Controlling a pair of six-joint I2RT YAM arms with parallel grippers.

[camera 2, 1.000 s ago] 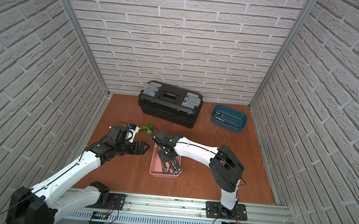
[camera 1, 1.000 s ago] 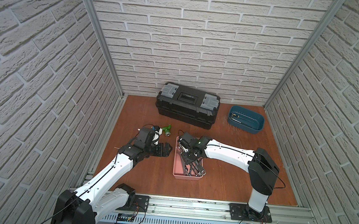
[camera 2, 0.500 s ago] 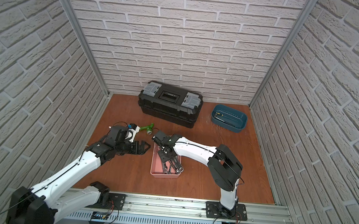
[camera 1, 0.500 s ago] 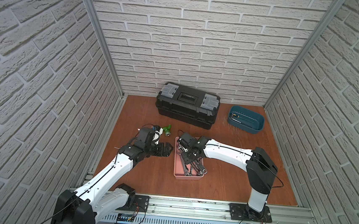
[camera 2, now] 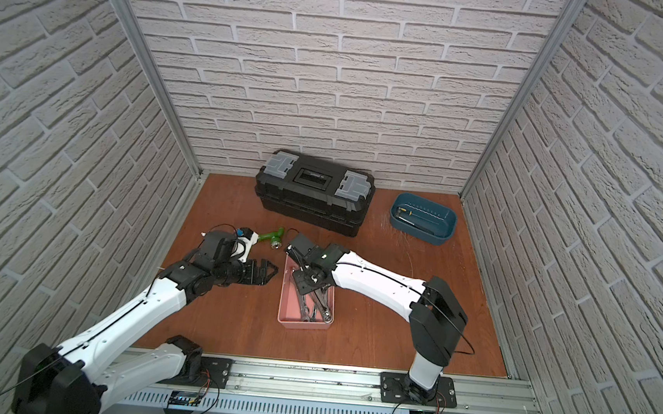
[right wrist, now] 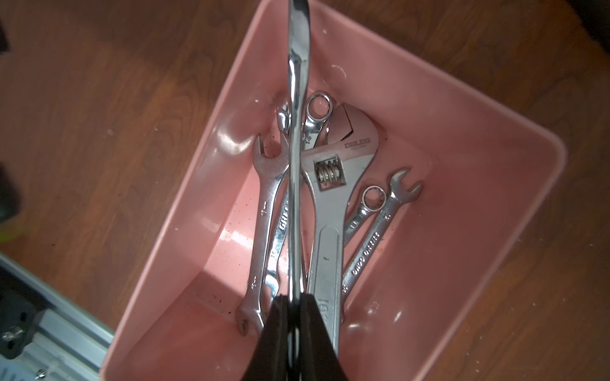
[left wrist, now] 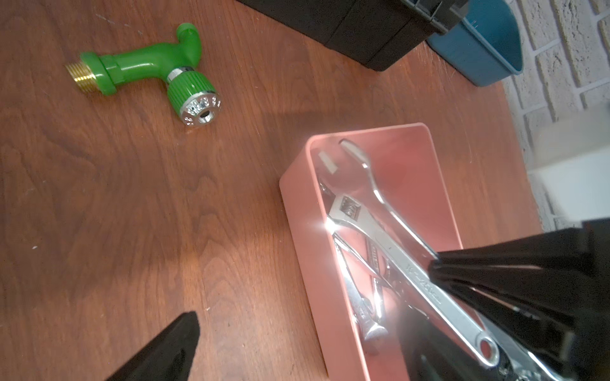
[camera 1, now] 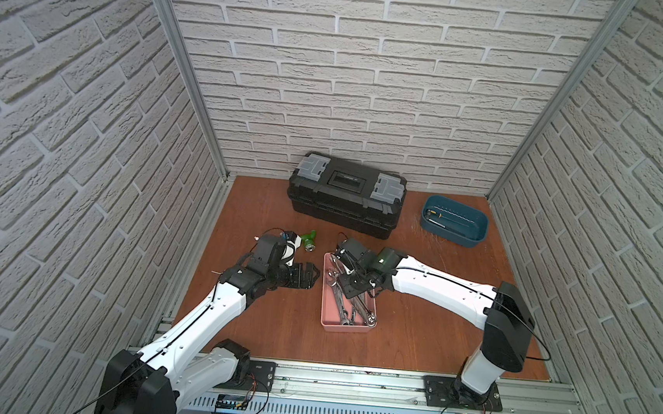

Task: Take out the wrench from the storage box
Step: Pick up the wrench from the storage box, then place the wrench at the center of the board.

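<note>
The robot's right hand is going to rise over the side of the box under its arm next, then come down and let go of the slim wrench (right wrist: 296, 165) on the tabletop beyond, since that spot is bare.
The salmon-pink storage box (camera 1: 346, 329) (camera 2: 304, 326) sits mid-table with several chrome wrenches in it. My right gripper (right wrist: 294, 298) (camera 1: 347, 284) reaches down into the box's far end and is shut on a slim wrench (right wrist: 296, 165). That wrench is seen edge-on, its far end tilted up above the pile. In the left wrist view it (left wrist: 379, 194) runs from the box's far wall to the black right fingers (left wrist: 501, 273). An adjustable wrench (right wrist: 330, 211) lies beneath it. My left gripper (camera 1: 309, 278) (camera 2: 267, 271) hovers open just left of the box, holding nothing.
A black toolbox (camera 1: 347, 195) stands at the back wall with a dark-blue tub (camera 1: 455, 222) to its right. A green tap (camera 1: 310, 240) (left wrist: 148, 67) lies on the table behind the left gripper. Brick walls close three sides, and a metal rail (camera 1: 349, 377) runs along the front.
My right gripper's jaws have closed onto the slim wrench inside the box. The left arm has stayed where it was, open.
</note>
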